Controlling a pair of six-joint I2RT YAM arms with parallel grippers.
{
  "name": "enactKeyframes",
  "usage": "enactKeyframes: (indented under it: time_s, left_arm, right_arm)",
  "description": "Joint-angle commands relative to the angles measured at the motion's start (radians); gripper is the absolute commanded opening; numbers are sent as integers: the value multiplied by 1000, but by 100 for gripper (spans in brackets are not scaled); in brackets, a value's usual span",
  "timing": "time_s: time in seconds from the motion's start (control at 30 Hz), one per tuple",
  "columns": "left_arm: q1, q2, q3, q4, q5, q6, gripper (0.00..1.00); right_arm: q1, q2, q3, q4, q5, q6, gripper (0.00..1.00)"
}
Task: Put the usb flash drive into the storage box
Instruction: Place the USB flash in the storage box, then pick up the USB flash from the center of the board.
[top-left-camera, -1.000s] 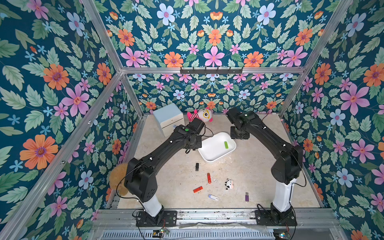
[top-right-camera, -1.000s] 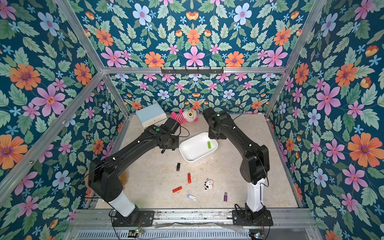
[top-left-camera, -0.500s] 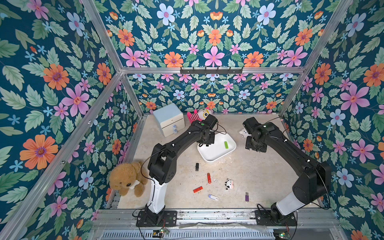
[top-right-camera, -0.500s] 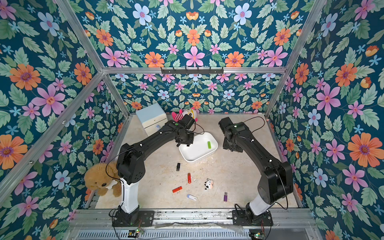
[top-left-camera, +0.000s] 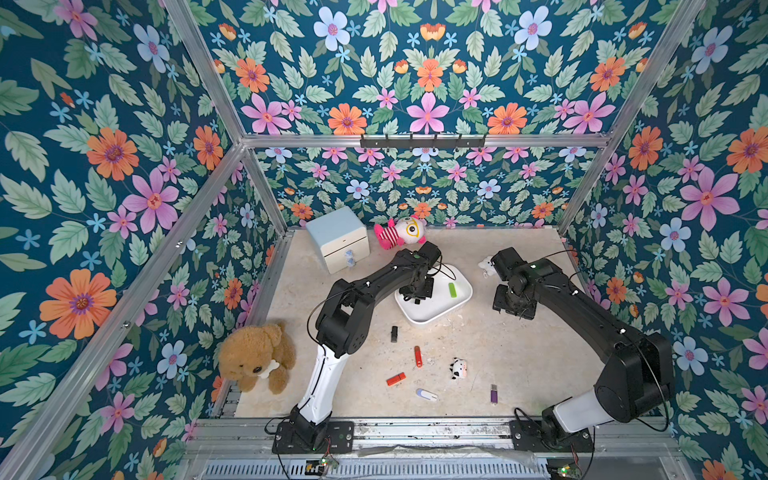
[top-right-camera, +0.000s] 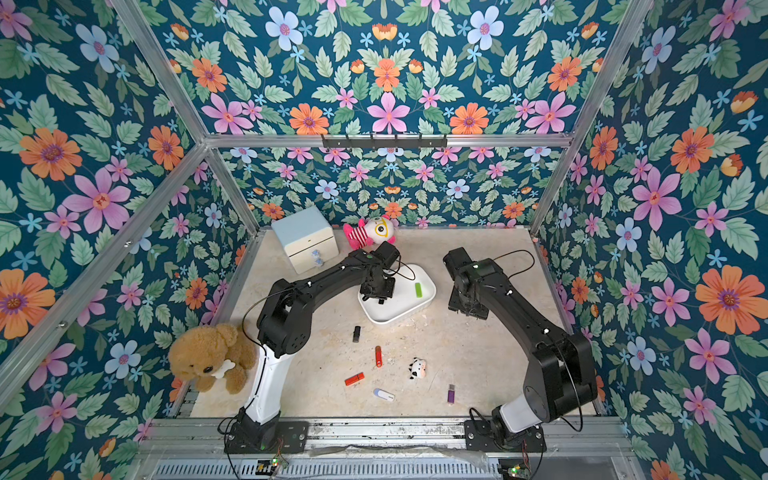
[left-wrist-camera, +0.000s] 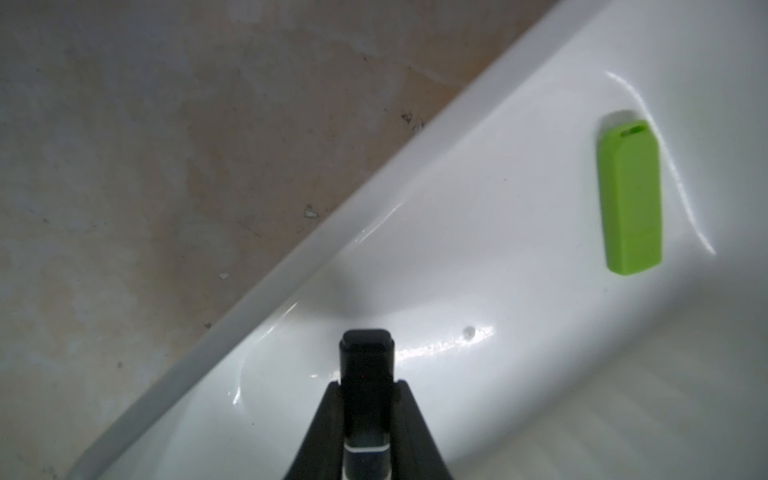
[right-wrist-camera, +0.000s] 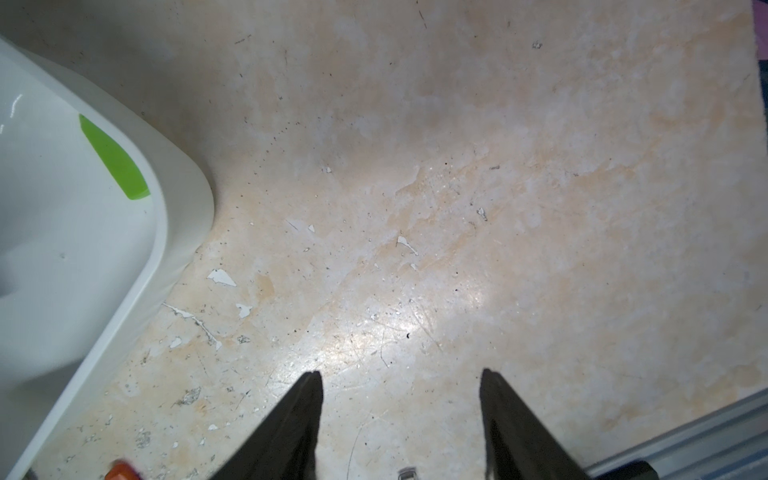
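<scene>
The left gripper lowers the black drive onto the box's bare white bottom, clear of the green drive (top-left-camera: 452, 289), next and releases, since the box's bottom lies just below it.
The white storage box (top-left-camera: 432, 318) (top-right-camera: 395, 318) lies mid-table, with a green usb flash drive (top-left-camera: 452, 289) (left-wrist-camera: 629, 199) on its floor. My left gripper (left-wrist-camera: 367, 384) (top-left-camera: 417, 296) hangs over the box's left part, shut on a black usb flash drive (left-wrist-camera: 367, 357) whose capped end sticks out past the fingertips, just above the box's white floor (left-wrist-camera: 498, 249). My right gripper (right-wrist-camera: 401, 374) (top-left-camera: 513, 305) stands open over bare table to the right of the box, nothing between its fingers. The box corner (right-wrist-camera: 83, 249) shows at the edge of the right wrist view.
Loose drives lie on the table in front of the box: black (top-left-camera: 394, 333), red (top-left-camera: 418, 356), orange-red (top-left-camera: 395, 379), white (top-left-camera: 427, 395), purple (top-left-camera: 493, 393), plus a cow figure (top-left-camera: 458, 368). A teddy bear (top-left-camera: 257, 357) sits front left. A blue-topped cabinet (top-left-camera: 338, 239) and a striped plush (top-left-camera: 401, 232) stand at the back.
My right arm has drawn back from the box to its right side and its jaws have widened. My left arm has swung in over the box with the black drive.
</scene>
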Motion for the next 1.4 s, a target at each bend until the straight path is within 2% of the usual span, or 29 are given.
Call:
enactKeyframes:
  time_s: [0.0,0.47,0.7,0.83,1.0,1.13,1.37]
  left_arm:
    - [-1,13,4,-3,-24,1,0]
    - [-7,58,11,-20,-65,8,1]
    - [-12,47,12,-51,-70,4,23]
    - [-13,22,24,-57,-70,-1,33]
    - [-14,-7,70,-78,-67,-3,40]
    - [-15,-43,103,-108,-74,-7,42]
    - [-15,-168,51,-144,-117,-27,48]
  right_arm:
    - [0,-11,-17,16,-11,15,64]
    - [2,-39,-90,37,-42,16,64]
    - [19,-52,-124,43,-44,25,65]
    - [51,-56,-136,36,-48,43,65]
    - [90,-84,-170,31,-55,79,66]
    - [130,-128,-224,32,-70,126,66]
    - [241,-175,-317,35,-100,214,66]
